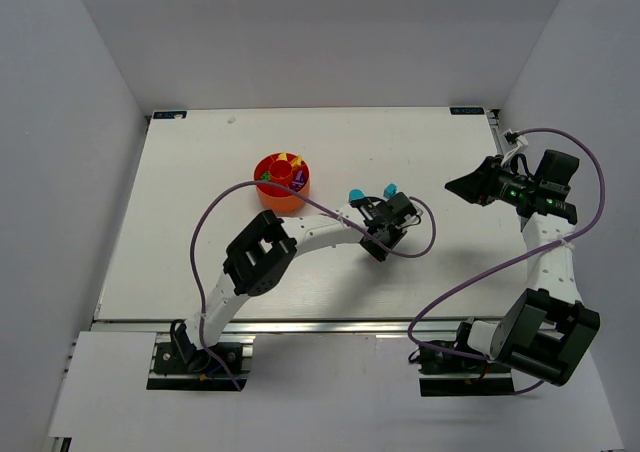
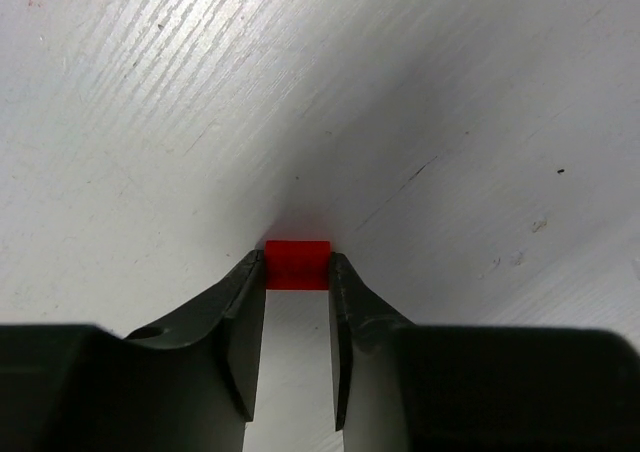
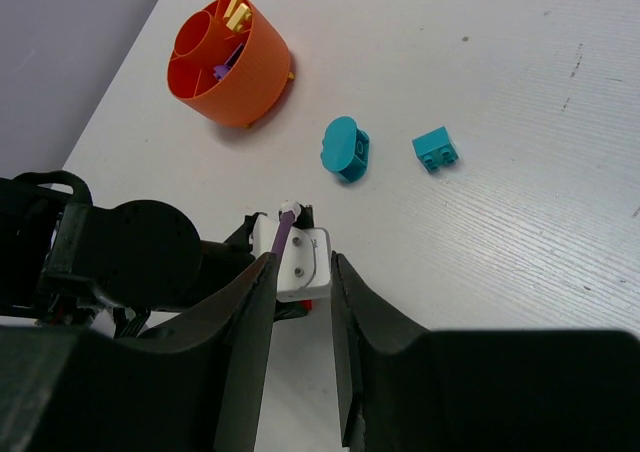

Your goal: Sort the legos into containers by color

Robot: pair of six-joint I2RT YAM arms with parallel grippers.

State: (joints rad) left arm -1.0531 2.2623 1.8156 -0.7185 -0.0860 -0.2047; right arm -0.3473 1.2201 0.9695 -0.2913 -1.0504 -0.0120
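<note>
My left gripper lifts outward to the orange tub next and releases the red lego over its round middle cup [image 1: 281, 172], since the tub's outer sections hold other colors.
My left gripper [image 2: 297, 272] is shut on a small red lego [image 2: 297, 257], pinched at its fingertips low over the white table; I cannot tell whether the lego touches it. In the top view this gripper [image 1: 380, 242] is right of the table's middle. The orange tub [image 1: 282, 180] stands to its upper left and holds yellow, purple and green pieces in its compartments [image 3: 228, 62]. A rounded teal lego [image 3: 345, 149] and a teal brick [image 3: 435, 149] lie on the table just behind the gripper. My right gripper [image 3: 302, 262] is mostly shut and empty, raised, facing the left wrist.
The left arm's purple cable [image 1: 300, 200] loops over the table just in front of the tub. White walls close in the table [image 1: 200, 252] on the left, back and right. The right arm [image 1: 530, 197] hangs near the right edge.
</note>
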